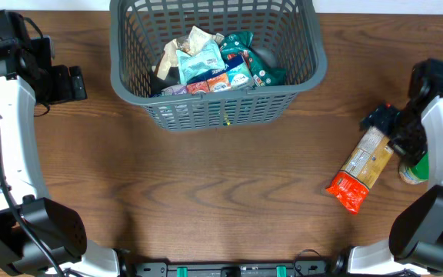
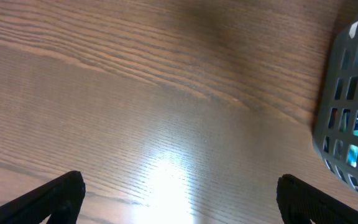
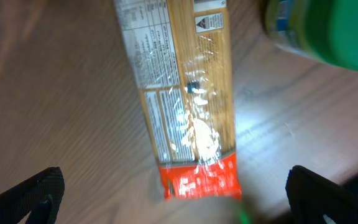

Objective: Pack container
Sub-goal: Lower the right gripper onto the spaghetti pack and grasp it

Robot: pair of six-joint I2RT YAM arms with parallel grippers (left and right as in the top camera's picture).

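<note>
My right gripper should go down next and close across the pasta packet's middle (image 1: 367, 158) (image 3: 188, 93) below it, because its spread fingers already span the packet's width.
The container, a dark grey slotted basket (image 1: 218, 94), stands at the back centre and holds several snack packets (image 1: 210, 65). In the left wrist view one corner of the basket (image 2: 347, 106) shows at the right edge. My left gripper (image 1: 79, 83) is open to the basket's left, over bare wood, with nothing between its jaws (image 2: 182, 205). My right gripper (image 1: 379, 119) is open over a long pasta packet (image 1: 364, 165) with a red end. In the right wrist view the packet (image 3: 185, 93) lies flat on the table, its red end between my spread jaws (image 3: 176, 190), untouched.
A green-lidded jar (image 1: 415, 171) stands just right of the pasta packet, close to my right arm; its lid (image 3: 334, 31) fills the right wrist view's upper right corner. Wood tabletop (image 1: 221, 185) stretches in front of the basket.
</note>
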